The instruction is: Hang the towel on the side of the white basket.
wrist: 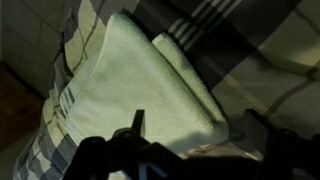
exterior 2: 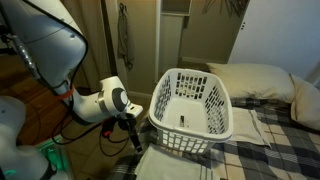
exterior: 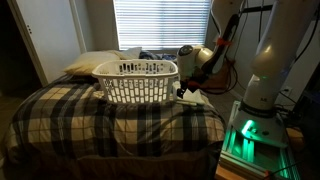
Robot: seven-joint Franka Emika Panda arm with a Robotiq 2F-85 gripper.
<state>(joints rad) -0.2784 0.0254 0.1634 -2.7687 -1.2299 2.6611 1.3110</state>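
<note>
The gripper will next lower onto the towel's folded corner (exterior 2: 148, 151) (wrist: 212, 130) and close, since the towel's corner is just below it, between the open fingers.
The towel (wrist: 130, 80) is a folded pale cloth lying flat on the plaid bedspread (wrist: 270, 60), near the bed's edge. It also shows in an exterior view (exterior 2: 168, 166), just in front of the white basket (exterior 2: 195, 105). The basket is oval with slotted sides, stands upright on the bed and looks empty; it also shows in an exterior view (exterior: 137, 80). My gripper (wrist: 200, 130) hangs close above the towel's corner with its fingers apart and nothing held. It is beside the basket in both exterior views (exterior 2: 133, 137) (exterior: 185, 90).
A cream pillow (exterior 2: 255, 80) lies behind the basket at the head of the bed (exterior: 90, 62). The bed's edge drops to the floor beside the towel (wrist: 20, 110). The robot base (exterior: 255, 130) stands next to the bed. A window with blinds (exterior: 160, 25) is behind.
</note>
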